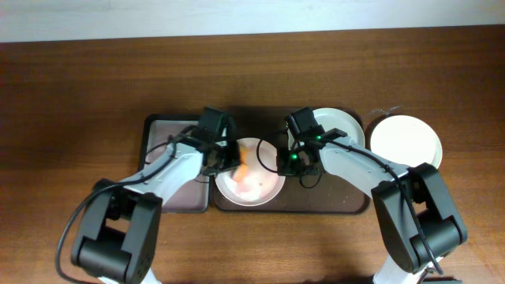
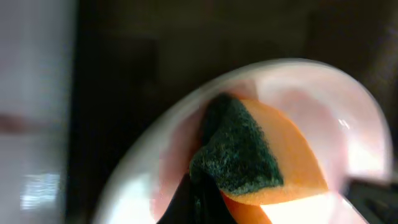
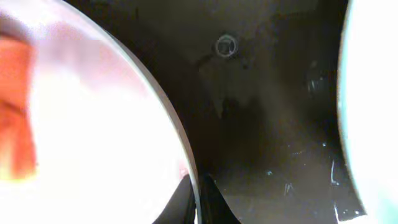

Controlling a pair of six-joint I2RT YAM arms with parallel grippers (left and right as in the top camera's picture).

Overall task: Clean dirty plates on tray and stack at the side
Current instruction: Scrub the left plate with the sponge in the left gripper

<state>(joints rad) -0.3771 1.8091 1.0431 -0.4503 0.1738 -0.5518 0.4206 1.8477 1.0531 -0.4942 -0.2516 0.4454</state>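
The smaller tray (image 2: 34,143), plate-free, lies left of my left gripper in the overhead view, so next my left gripper will lift the sponge across, lower it inside and release.
A white plate (image 1: 256,189) with pinkish smears lies at the left end of the dark brown tray (image 1: 331,207). My left gripper (image 1: 233,158) is shut on an orange sponge with a dark green scrub face (image 2: 267,168) and presses it on the plate's inside (image 2: 354,118). My right gripper (image 1: 289,162) is shut on this plate's right rim (image 3: 177,134), one finger on each side (image 3: 198,202). A second, faintly greenish plate (image 1: 346,126) lies at the back right of the tray and shows in the right wrist view (image 3: 373,93). A third plate (image 1: 406,140) lies on the table right of the tray.
A smaller black-rimmed tray with a pinkish-grey inside (image 1: 162,138) sits directly left of the brown tray, under my left arm. The brown tray's bare floor (image 3: 261,124) shows scratches between the two plates. The wooden table (image 1: 79,95) surrounds both trays.
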